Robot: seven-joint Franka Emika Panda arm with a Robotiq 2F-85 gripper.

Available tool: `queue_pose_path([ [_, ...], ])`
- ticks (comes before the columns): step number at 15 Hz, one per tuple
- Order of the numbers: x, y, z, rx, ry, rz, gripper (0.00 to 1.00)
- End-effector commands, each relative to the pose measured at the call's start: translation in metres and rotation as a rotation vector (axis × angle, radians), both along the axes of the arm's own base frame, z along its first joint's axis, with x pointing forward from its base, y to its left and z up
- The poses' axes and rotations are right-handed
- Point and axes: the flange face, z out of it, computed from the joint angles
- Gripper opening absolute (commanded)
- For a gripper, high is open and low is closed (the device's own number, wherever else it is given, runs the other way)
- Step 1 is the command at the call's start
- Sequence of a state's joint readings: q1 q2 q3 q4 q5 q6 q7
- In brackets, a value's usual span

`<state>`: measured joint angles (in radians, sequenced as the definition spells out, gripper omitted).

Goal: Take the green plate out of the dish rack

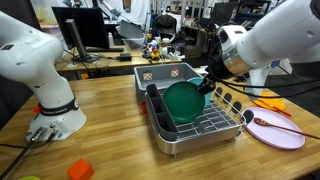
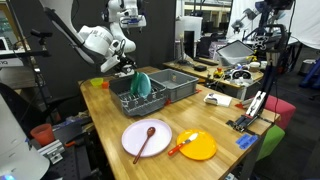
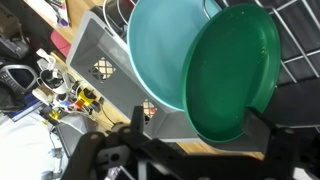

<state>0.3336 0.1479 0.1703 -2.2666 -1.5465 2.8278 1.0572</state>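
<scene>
My gripper lowers its open fingers astride the green plate's upper rim [image 1: 197,86] next and pinches that rim, since it lies below my gripper, clear above the dish rack [image 1: 205,128].
The green plate [image 3: 232,70] stands on edge in the dish rack [image 1: 205,128] and overlaps a lighter teal plate [image 3: 160,45] behind it. It also shows in both exterior views [image 1: 183,101] [image 2: 141,84]. My gripper [image 3: 198,126] is open, with its fingers spread wide on either side of the green plate's upper rim. The right finger is close to the rim, and I cannot tell whether it touches. In both exterior views the gripper [image 1: 206,84] [image 2: 126,70] is at the plate's upper edge, over the rack [image 2: 133,103].
A grey perforated bin [image 1: 163,72] [image 2: 180,84] stands right behind the rack. A pink plate [image 1: 276,131] [image 2: 147,138] with a wooden spoon and an orange plate [image 2: 197,146] lie on the wooden table. An orange block [image 1: 80,170] lies near the front edge.
</scene>
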Motion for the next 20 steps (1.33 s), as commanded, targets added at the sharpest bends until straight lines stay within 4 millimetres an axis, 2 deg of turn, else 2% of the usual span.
queue_pose_path([
  [1,0.006,-0.007,-0.019,-0.003,0.005,-0.013,1.0],
  [4,0.012,-0.012,-0.033,0.009,0.017,-0.028,1.0],
  [12,0.026,-0.011,-0.051,0.047,0.046,-0.046,0.98],
  [13,0.027,-0.011,-0.053,0.053,0.052,-0.044,0.95],
  [14,0.029,-0.011,-0.054,0.061,0.058,-0.039,0.85],
  [15,0.029,-0.01,-0.054,0.072,0.064,-0.032,0.68],
  [20,0.036,-0.01,-0.053,0.106,0.079,-0.021,0.31],
])
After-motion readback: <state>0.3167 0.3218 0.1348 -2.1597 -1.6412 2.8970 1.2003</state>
